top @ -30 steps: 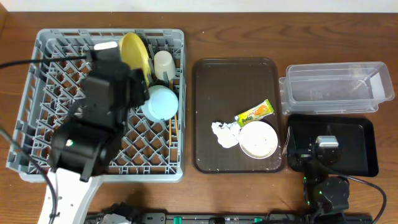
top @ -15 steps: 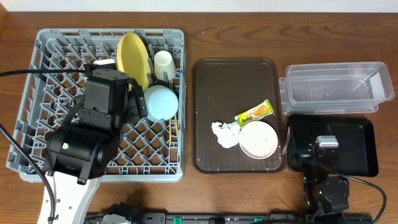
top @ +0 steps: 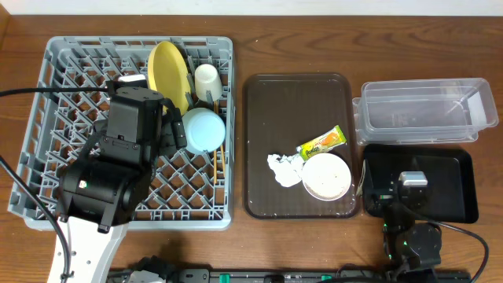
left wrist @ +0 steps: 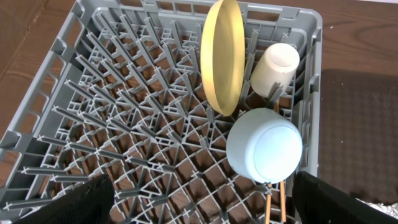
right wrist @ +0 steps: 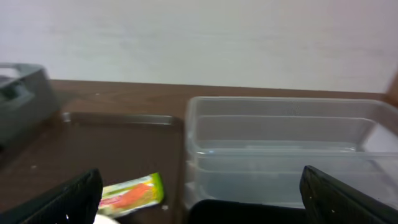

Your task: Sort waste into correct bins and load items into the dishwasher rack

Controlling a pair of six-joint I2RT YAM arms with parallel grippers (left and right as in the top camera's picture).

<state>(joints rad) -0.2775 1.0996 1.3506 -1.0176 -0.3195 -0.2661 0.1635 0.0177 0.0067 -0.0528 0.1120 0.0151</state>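
I will lower my right gripper slightly, turn it to face down and swing it across to the rim of the bowl by the white tissue on the brown tray.
The grey dishwasher rack (top: 67, 82) holds a yellow plate (top: 169, 72) standing on edge, a white cup (top: 207, 82), an upturned light blue bowl (top: 204, 130) and two chopsticks (top: 218, 163). My left arm (top: 118, 157) hovers over the rack. Its gripper (left wrist: 202, 208) is open and empty, just short of the plate (left wrist: 221, 56) and blue bowl (left wrist: 264, 145). A crumpled tissue (top: 284, 169), a snack wrapper (top: 323, 141) and a white bowl (top: 327, 176) lie on the brown tray (top: 299, 102). My right gripper (right wrist: 202, 202) is open and empty above the black tray (top: 460, 189), facing the clear tub (right wrist: 286, 146).
The clear tub (top: 420, 110) sits at the back right, with the black tray right in front of it. The rack's left half (left wrist: 124, 118) holds only bare pegs. The wrapper (right wrist: 130, 193) shows at the lower left of the right wrist view.
My left arm has drawn back from the yellow plate toward the rack's front and its jaws have spread wider. The plate stays standing in the rack. The right arm has not moved.
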